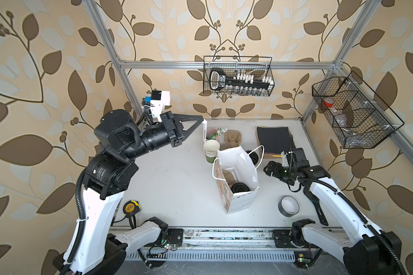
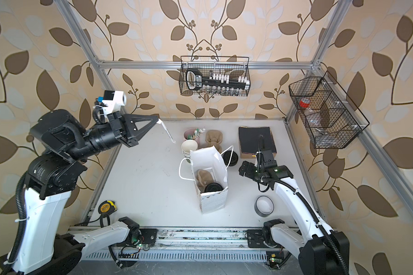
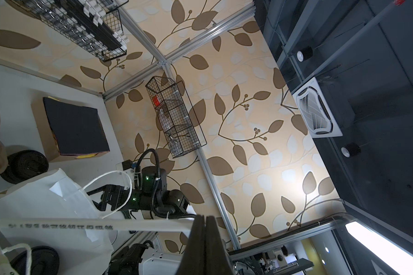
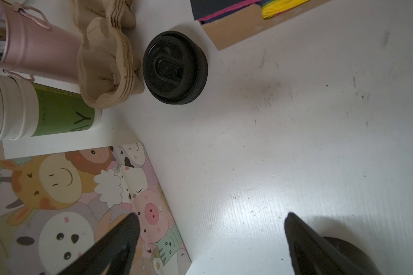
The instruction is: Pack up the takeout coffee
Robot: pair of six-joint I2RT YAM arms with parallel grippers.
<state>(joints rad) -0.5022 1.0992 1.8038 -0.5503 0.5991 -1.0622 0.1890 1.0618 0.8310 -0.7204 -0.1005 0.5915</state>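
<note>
My left gripper holds the straw and will next move down and across to the white paper bag's opening (image 1: 237,173) (image 3: 57,242) to release it inside, as the takeout coffee already stands there.
The takeout coffee (image 1: 239,188) (image 2: 214,187) stands inside the white paper bag (image 1: 236,159) (image 2: 208,157), with only its black lid showing, beside a brown pulp carrier (image 1: 228,175). High over the table's back left, my left gripper (image 1: 202,119) (image 2: 158,119) (image 3: 205,217) is shut on one end of a white paper-wrapped straw (image 1: 203,132) (image 2: 168,133) (image 3: 81,225), which hangs down from its tip. My right gripper (image 1: 270,167) (image 2: 244,167) (image 4: 210,228) stands open and holds nothing, low over the table just right of the bag, whose cartoon-animal side (image 4: 57,202) shows in the right wrist view.
Behind the bag stand a stack of white-and-green cups (image 1: 211,147) (image 4: 45,112), a pink cup of straws (image 1: 211,132), pulp carriers (image 1: 231,139), loose black lids (image 1: 253,156) (image 4: 174,69) and a cardboard box (image 1: 273,140). A tape roll (image 1: 288,206) and a tape measure (image 1: 130,206) lie near the front.
</note>
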